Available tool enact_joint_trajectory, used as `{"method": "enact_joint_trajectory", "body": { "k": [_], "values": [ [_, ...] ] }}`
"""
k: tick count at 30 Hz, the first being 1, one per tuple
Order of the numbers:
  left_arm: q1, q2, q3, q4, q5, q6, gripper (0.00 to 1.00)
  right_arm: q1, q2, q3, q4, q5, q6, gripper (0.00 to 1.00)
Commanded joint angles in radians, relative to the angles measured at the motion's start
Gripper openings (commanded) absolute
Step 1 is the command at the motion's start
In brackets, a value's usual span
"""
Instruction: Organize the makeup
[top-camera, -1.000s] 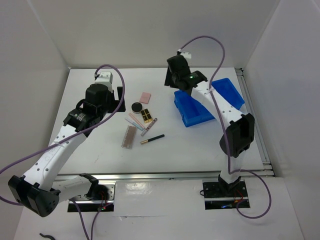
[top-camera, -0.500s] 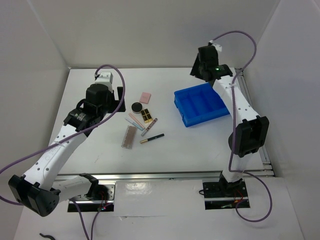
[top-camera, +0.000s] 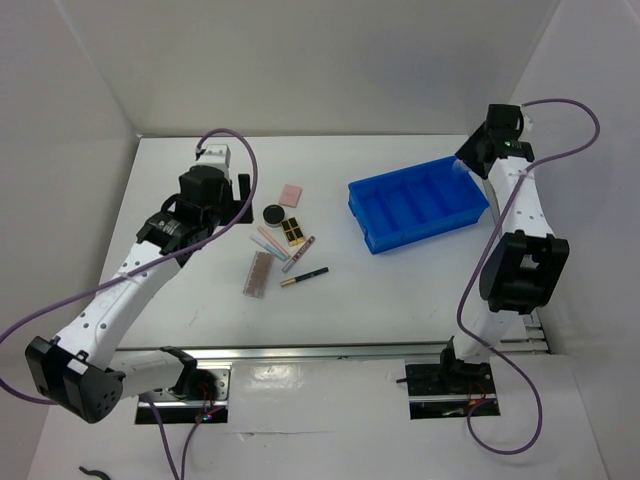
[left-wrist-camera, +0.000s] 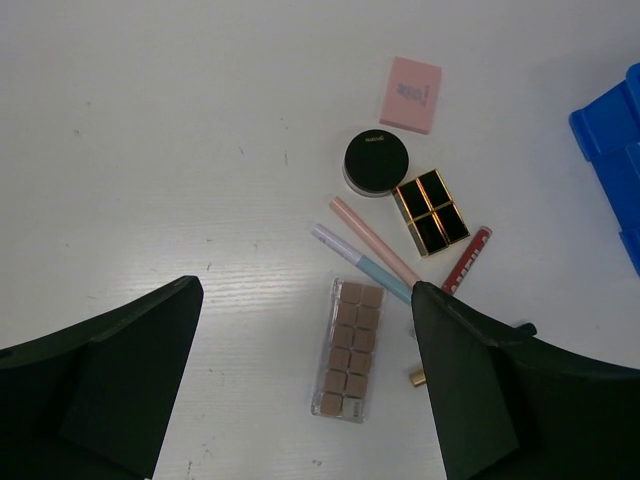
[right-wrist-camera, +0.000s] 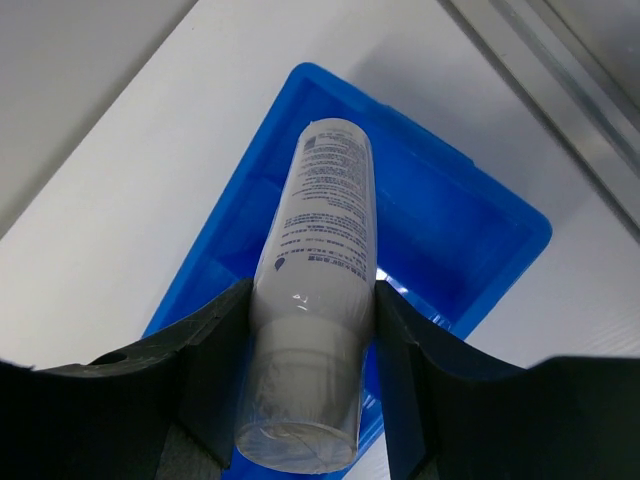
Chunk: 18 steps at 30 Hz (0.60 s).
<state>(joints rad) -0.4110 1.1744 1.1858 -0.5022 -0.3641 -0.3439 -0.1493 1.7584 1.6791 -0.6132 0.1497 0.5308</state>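
Observation:
My right gripper brings the white tube down into the blue tray's end section (top-camera: 456, 193) (right-wrist-camera: 412, 207) by the metal bar next.
The makeup lies in a cluster mid-table: pink square pad (top-camera: 291, 194) (left-wrist-camera: 410, 94), round black compact (top-camera: 272, 214) (left-wrist-camera: 376, 160), black-and-gold palette (top-camera: 293, 232) (left-wrist-camera: 432, 212), brownish-pink palette (top-camera: 259, 273) (left-wrist-camera: 348, 350), thin pencils (top-camera: 270, 240) (left-wrist-camera: 365, 250) and a black pencil (top-camera: 305, 278). My left gripper (top-camera: 243, 192) (left-wrist-camera: 307, 290) is open and empty, above the cluster's left side. My right gripper (top-camera: 468, 160) (right-wrist-camera: 312, 300) is shut on the white tube (right-wrist-camera: 320, 220), held over the right end of the blue tray (top-camera: 415, 205) (right-wrist-camera: 450, 230).
A red-striped stick (left-wrist-camera: 467, 259) lies beside the black-and-gold palette. The tray's corner shows at the right edge of the left wrist view (left-wrist-camera: 612, 130). White walls close in the table at the back and sides. A metal rail (right-wrist-camera: 560, 60) runs along the right edge.
My right gripper has swung from the tray's back left to its back right end. The tray lies flat, unmoved. My left arm has shifted slightly.

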Motion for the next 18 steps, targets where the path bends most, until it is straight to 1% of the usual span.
{"method": "enact_joint_trajectory", "body": {
  "k": [1,7,9,12,13,15,16,18],
  "values": [
    [-0.003,0.018,0.044,0.022,-0.024,0.005,1.00,-0.024,-0.013,0.004,0.130,-0.110,0.032,0.30],
    [-0.003,0.039,0.054,0.022,-0.033,0.005,1.00,-0.061,0.039,-0.016,0.200,-0.214,0.063,0.30],
    [-0.003,0.048,0.054,0.022,-0.042,0.005,1.00,-0.075,0.065,-0.036,0.230,-0.272,0.092,0.30],
    [-0.003,0.048,0.054,0.022,-0.042,0.005,1.00,-0.095,0.078,-0.084,0.268,-0.314,0.109,0.30],
    [-0.003,0.048,0.054,0.022,-0.042,0.005,1.00,-0.095,0.078,-0.103,0.283,-0.340,0.132,0.30],
    [-0.003,0.048,0.054,0.022,-0.042,0.005,1.00,-0.116,0.066,-0.201,0.366,-0.377,0.153,0.30],
    [-0.003,0.048,0.045,0.022,-0.042,0.005,1.00,-0.125,0.065,-0.241,0.403,-0.433,0.181,0.30],
    [-0.003,0.057,0.044,0.022,-0.042,0.005,1.00,-0.142,0.043,-0.310,0.467,-0.481,0.207,0.30]
  ]
}}
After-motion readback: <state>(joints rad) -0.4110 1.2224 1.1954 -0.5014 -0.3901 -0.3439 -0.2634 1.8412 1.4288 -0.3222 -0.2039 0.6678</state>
